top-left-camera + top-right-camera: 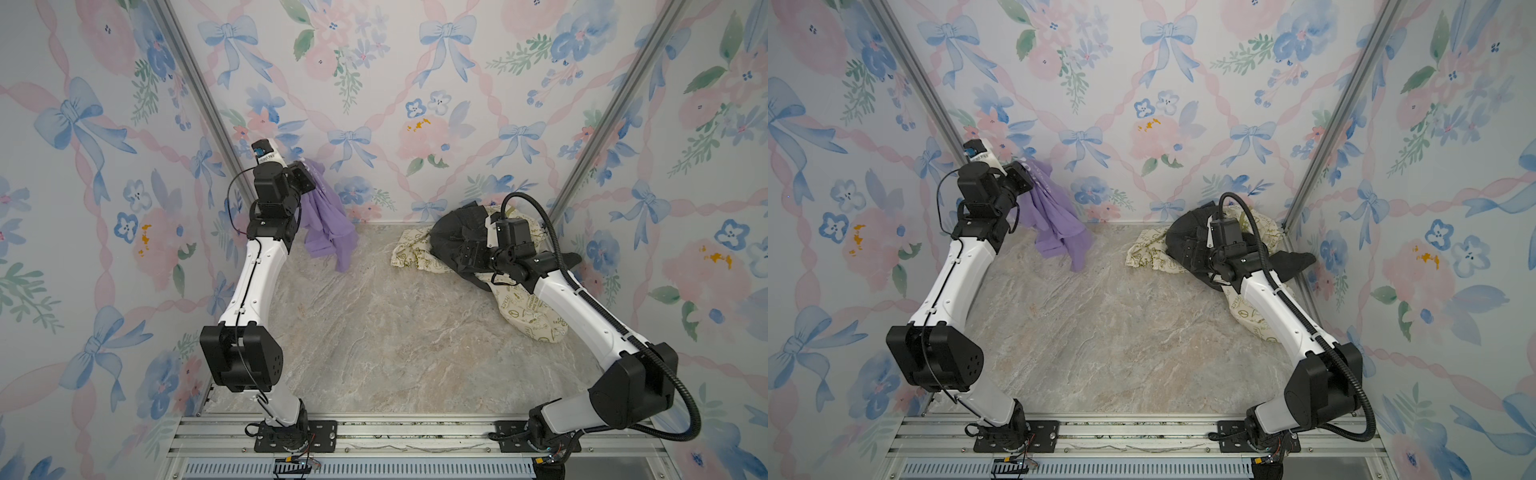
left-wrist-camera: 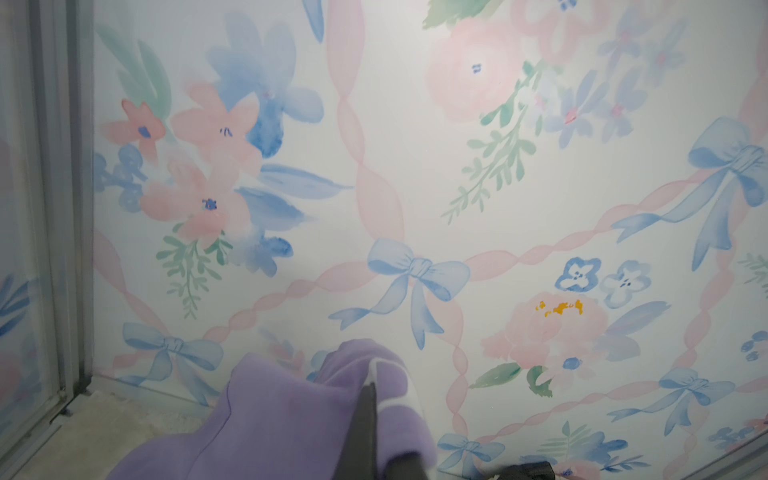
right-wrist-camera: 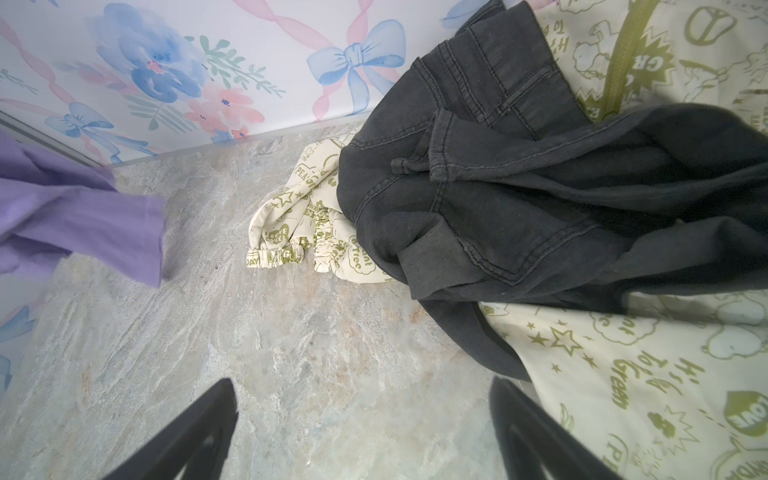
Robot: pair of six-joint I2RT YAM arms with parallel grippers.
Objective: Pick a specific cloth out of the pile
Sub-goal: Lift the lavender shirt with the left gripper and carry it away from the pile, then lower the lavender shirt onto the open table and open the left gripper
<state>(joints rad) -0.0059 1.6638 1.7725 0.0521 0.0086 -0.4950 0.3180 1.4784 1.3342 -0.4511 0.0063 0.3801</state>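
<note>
The left gripper goes down toward the tabletop beneath the cloth next and releases the upper fold, as the cloth hangs clear of the pile above bare marble.
The lavender cloth (image 1: 328, 226) (image 1: 1059, 224) hangs in the back left corner, its lower end trailing on the marble table (image 1: 374, 332). My left gripper (image 1: 309, 176) (image 1: 1027, 176) is raised above the table and shut on the cloth's upper fold. In the left wrist view the cloth (image 2: 270, 415) bunches around the shut gripper (image 2: 370, 399), and a white mark shows beside it. The pile (image 1: 457, 226) (image 1: 1183, 237) lies at the back right: a charcoal-black garment (image 3: 519, 187) on a cream cloth with olive print (image 3: 644, 374). My right gripper (image 1: 467, 249) (image 3: 361, 386) hovers open at the pile's near-left edge, holding nothing.
Floral-papered walls (image 1: 395, 104) close in the back and both sides, with aluminium posts (image 1: 199, 91) (image 1: 623, 104) at the back corners. A metal rail (image 1: 415, 436) carrying both arm bases runs along the front edge. Bare marble lies between cloth and pile.
</note>
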